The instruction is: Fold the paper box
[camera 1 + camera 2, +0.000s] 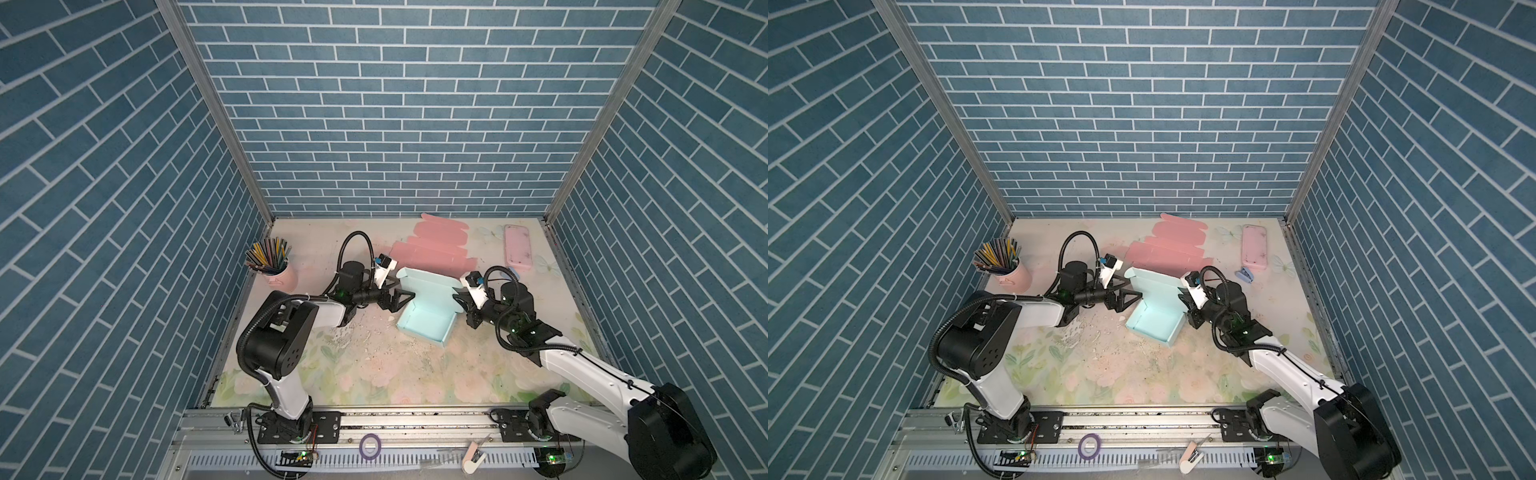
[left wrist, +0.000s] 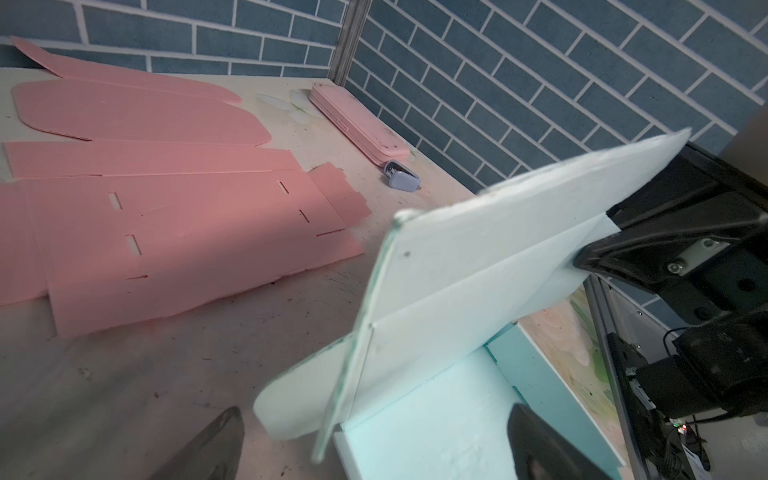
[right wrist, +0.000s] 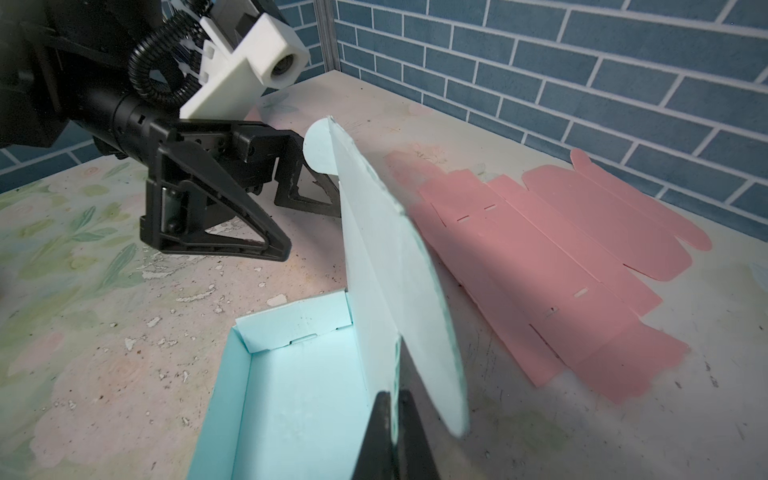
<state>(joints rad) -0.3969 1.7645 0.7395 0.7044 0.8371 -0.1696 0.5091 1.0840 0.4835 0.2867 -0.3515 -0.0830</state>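
Observation:
Next, my right gripper swings the lid edge it holds outward toward the pink box blank's near edge [image 3: 512, 348] and lets go, since the tray sits crooked.
The paper box [image 1: 428, 322] [image 1: 1156, 326] is light blue and lies mid-table as an open tray with its lid [image 1: 430, 282] [image 3: 374, 249] standing up along the far side. My right gripper [image 1: 457, 297] [image 1: 1181, 297] [image 3: 392, 399] is shut on the lid's right-hand edge, with the sheet pinched between its fingers. My left gripper [image 1: 401, 289] [image 1: 1128, 289] [image 2: 374, 453] is open at the lid's left end. Its fingers straddle the rounded side flap [image 2: 299, 399] and the tray corner without touching them.
A flat pink box blank [image 1: 436, 249] lies just behind the blue box. A pink pencil case [image 1: 517, 247] and a small purple clip-like object [image 1: 1246, 274] sit at the back right. A pink cup of pencils [image 1: 276, 270] stands at the left. The floral mat is worn mid-table.

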